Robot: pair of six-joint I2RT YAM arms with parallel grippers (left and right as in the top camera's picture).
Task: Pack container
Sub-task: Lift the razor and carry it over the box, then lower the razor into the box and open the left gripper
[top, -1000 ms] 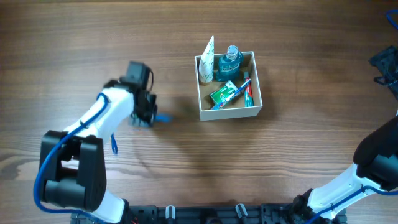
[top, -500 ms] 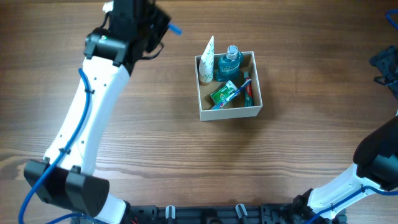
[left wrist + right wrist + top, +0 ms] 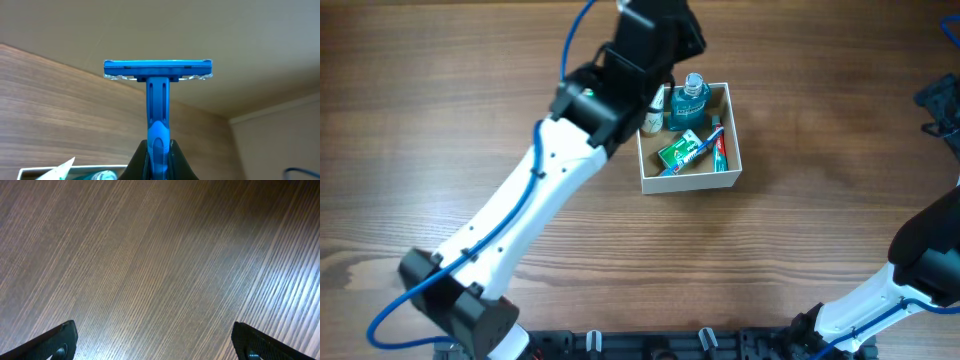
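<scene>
The left gripper tips downward over the green packet in the container next to release the razor's handle, since flat things there leave room beside the upright bottle.
The container (image 3: 688,181) is a square white-walled box with a tan inside, right of the table's middle. It holds a white tube (image 3: 653,122), a blue bottle (image 3: 692,99), a green packet (image 3: 677,151), a blue-and-white toothbrush and a red-and-teal toothpaste tube (image 3: 717,143). My left gripper (image 3: 159,151) is shut on the handle of a blue razor (image 3: 158,75), head up. In the overhead view the left arm (image 3: 620,85) reaches over the container's far left corner and hides the razor. The container's rim (image 3: 90,167) shows below in the left wrist view. My right gripper (image 3: 160,340) is open and empty over bare wood.
The right arm (image 3: 930,250) stands at the table's right edge, away from the container. The left arm's base (image 3: 460,310) is at the front left. Wooden tabletop (image 3: 800,250) lies all around the container.
My left arm has swung from the table's left side up and rightward with the blue razor, and now hangs over the container's far left corner. The right arm has not moved.
</scene>
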